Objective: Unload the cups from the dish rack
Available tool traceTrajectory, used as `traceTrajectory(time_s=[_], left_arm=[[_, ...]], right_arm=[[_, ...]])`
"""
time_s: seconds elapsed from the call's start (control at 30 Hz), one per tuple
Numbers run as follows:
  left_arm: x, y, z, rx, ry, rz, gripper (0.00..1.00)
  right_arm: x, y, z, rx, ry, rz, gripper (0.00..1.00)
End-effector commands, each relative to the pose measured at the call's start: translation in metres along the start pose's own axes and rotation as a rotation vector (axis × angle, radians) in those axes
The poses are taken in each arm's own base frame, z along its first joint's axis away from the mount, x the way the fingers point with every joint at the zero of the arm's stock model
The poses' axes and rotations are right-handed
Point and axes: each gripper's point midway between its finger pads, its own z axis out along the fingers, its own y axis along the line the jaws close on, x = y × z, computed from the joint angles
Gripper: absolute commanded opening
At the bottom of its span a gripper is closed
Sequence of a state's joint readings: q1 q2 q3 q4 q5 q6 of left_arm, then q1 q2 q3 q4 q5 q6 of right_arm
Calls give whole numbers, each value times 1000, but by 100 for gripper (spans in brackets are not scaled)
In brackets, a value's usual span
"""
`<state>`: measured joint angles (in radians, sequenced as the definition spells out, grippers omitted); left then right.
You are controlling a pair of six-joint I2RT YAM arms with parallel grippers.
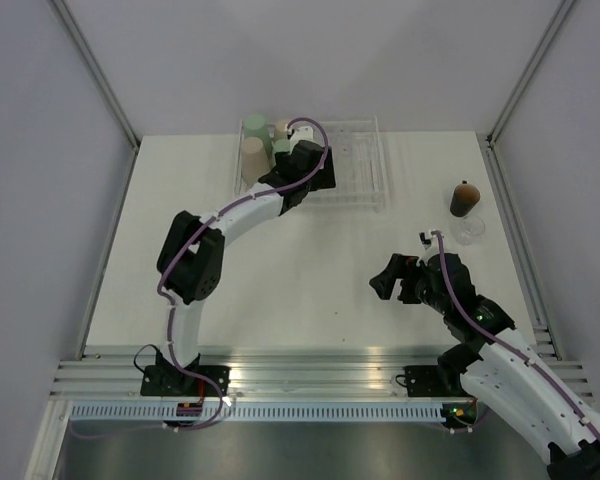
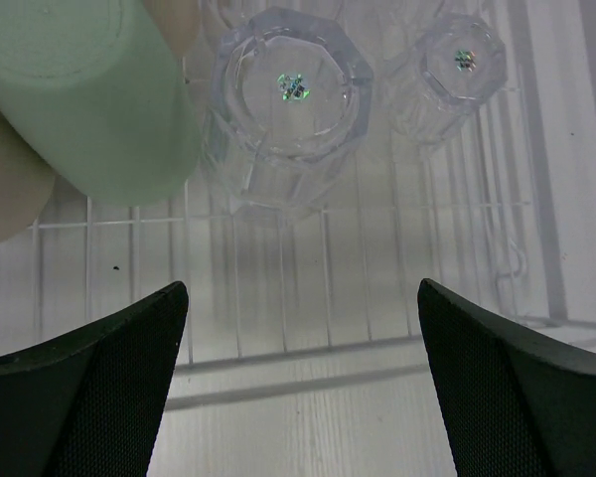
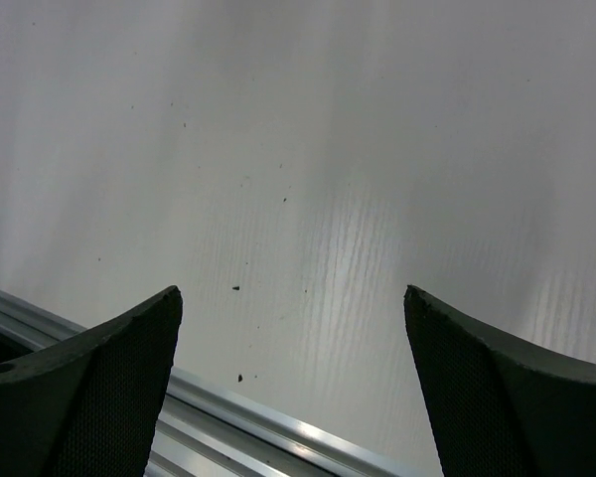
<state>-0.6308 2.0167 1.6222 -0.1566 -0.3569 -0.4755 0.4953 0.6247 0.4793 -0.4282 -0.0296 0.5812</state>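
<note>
The upside-down clear cup (image 2: 288, 109) beside the green tumbler (image 2: 89, 99) is ahead of the open fingers, so my left gripper should go down and outward next until its fingers are on both sides of that cup.
The white wire dish rack (image 1: 360, 165) stands at the table's far middle. Green (image 1: 255, 127) and beige (image 1: 252, 155) tumblers stand in its left end. My left gripper (image 1: 315, 162) hovers over the rack, open and empty. In the left wrist view the gripper (image 2: 300, 288) is over the rack's near edge (image 2: 308, 268), with an upside-down clear cup (image 2: 288, 109) ahead, a second clear cup (image 2: 447, 75) to its right and a green tumbler (image 2: 89, 99) at left. The dark brown cup (image 1: 464, 198) and a clear cup (image 1: 470, 230) stand on the table at right. My right gripper (image 1: 384, 280) is open and empty.
In the right wrist view the gripper (image 3: 291, 293) is over bare white table next to an aluminium rail (image 3: 278, 422). Grey walls enclose the table. A beige tumbler (image 2: 5, 189) shows at the left wrist view's left edge.
</note>
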Motion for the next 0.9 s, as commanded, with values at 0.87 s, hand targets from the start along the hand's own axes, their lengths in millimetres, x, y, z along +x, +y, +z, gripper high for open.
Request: traceTrajectory(time_s=[0.87], left_arm=[[-23,1,101,-223,-173,131,100]], right_arm=[[11,4,-1,-30,22,-21,97]])
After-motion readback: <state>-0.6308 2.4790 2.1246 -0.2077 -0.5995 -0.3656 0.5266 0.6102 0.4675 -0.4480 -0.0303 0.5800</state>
